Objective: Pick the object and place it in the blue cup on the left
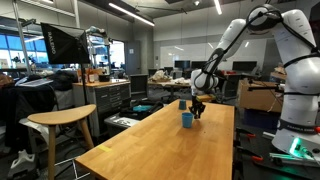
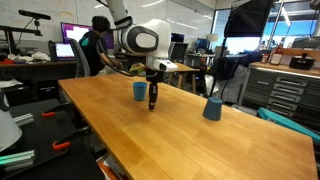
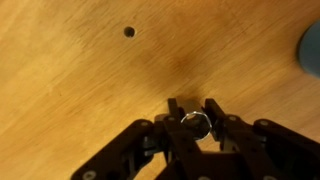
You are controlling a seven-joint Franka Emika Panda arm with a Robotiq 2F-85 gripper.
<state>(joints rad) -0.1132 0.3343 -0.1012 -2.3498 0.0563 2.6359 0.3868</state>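
I need to lift the object off the table with my gripper, move toward the nearby blue cup [image 1: 187, 115] [image 3: 312, 48] and go down over the cup.
My gripper [image 3: 195, 122] is shut on the object [image 3: 196, 124], a tiny dark round lump with a shiny rim held between the fingertips. In both exterior views the gripper [image 2: 153, 103] [image 1: 198, 110] points down, close above the wooden table [image 2: 170, 140]. One blue cup [image 2: 139, 91] stands just beside the gripper. A second blue cup [image 2: 212, 109] stands farther off along the table. In the wrist view the edge of a blue cup [image 3: 312, 50] shows at the right border. A blue cup [image 1: 186, 119] also stands near the gripper in an exterior view.
A small dark spot [image 3: 129, 31] marks the tabletop ahead of the gripper; I cannot tell what it is. A wooden stool [image 1: 62, 120] stands off the table's corner. Desks, monitors and cabinets ring the table, and a person [image 2: 97, 40] is behind it.
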